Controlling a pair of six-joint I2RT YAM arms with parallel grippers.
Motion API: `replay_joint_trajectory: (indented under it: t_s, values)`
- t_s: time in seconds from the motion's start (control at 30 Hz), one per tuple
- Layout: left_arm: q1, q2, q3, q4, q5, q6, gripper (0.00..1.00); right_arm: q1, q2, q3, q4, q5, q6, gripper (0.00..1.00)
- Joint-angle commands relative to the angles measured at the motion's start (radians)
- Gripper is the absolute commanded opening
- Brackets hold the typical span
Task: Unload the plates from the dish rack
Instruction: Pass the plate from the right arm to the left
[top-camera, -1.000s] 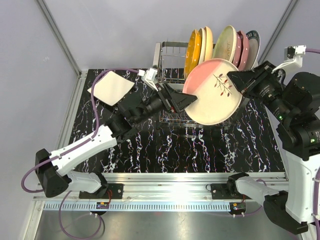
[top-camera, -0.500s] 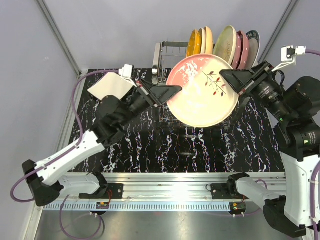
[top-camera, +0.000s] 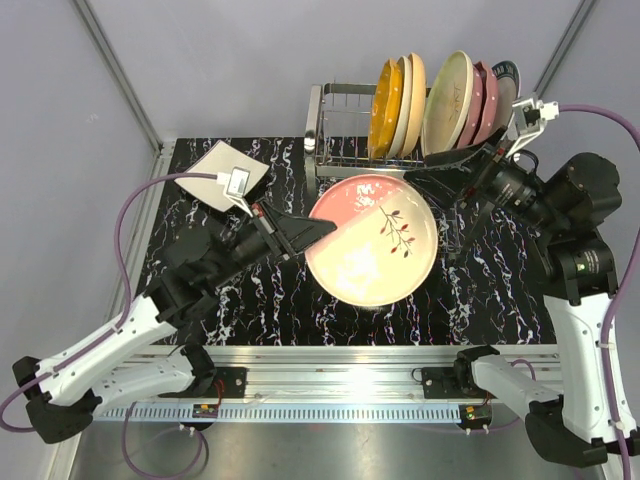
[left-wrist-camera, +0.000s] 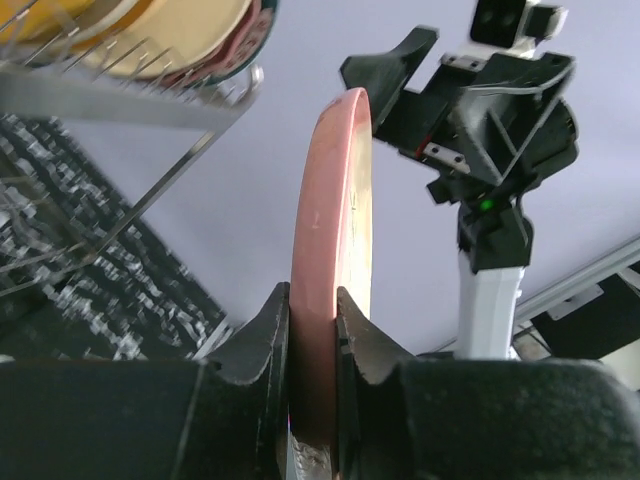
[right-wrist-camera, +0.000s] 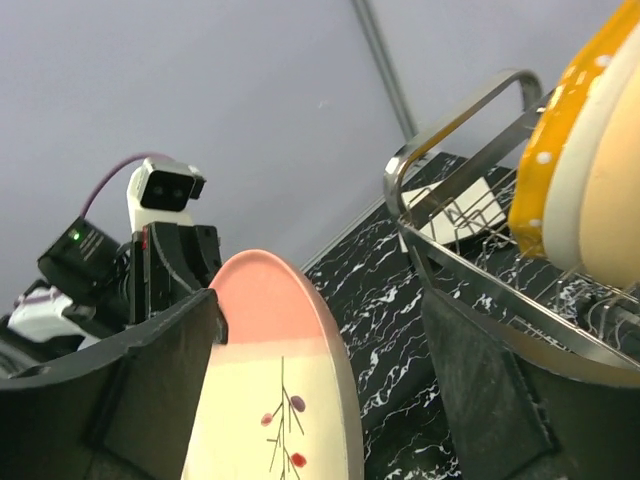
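Observation:
The marble between square plate and rack lies empty, so next my left gripper needs to lower the plate onto that part of the marble, moving to the left in the top view.
A pink-cream plate (top-camera: 370, 240) with a twig motif hangs over the black marble table, in front of the dish rack (top-camera: 345, 125). My left gripper (top-camera: 318, 232) is shut on its left rim. In the left wrist view both fingers press the pink rim (left-wrist-camera: 330, 250) edge-on. My right gripper (top-camera: 437, 208) stands open at the plate's right edge, its jaws wide on either side of the plate (right-wrist-camera: 270, 400) without touching it. Several plates stay upright in the rack: yellow-orange (top-camera: 385, 105), cream (top-camera: 448, 100), pink dotted (top-camera: 482, 100). A white square plate (top-camera: 222, 172) lies at the table's back left.
The chrome rack (right-wrist-camera: 450, 130) stands at the back centre, close behind the right gripper. Grey walls close in the left, back and right sides. An aluminium rail (top-camera: 330, 385) with both arm bases runs along the near edge. A purple cable (top-camera: 140, 195) loops over the left.
The left gripper has shut on the plate's left rim and the right gripper has opened off it. The plate has moved down and left, away from the rack.

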Motion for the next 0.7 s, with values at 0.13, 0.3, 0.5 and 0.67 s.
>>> replay_joint_trajectory:
  t_s: [0.13, 0.3, 0.5, 0.67]
  values:
    - [0.018, -0.195, -0.007, 0.047, -0.123, 0.001, 0.0, -0.032, -0.024, -0.041, 0.109, -0.218, -0.124, 0.98]
    - [0.053, -0.307, -0.002, -0.11, -0.184, 0.052, 0.0, -0.04, -0.056, -0.008, -0.086, -0.18, -0.415, 1.0]
    - [0.072, -0.383, 0.032, -0.338, -0.231, 0.153, 0.0, -0.04, -0.118, -0.075, -0.239, -0.079, -0.652, 1.0]
    - [0.072, -0.46, 0.015, -0.458, -0.326, 0.211, 0.0, -0.041, -0.174, -0.158, -0.305, -0.023, -0.749, 1.0]
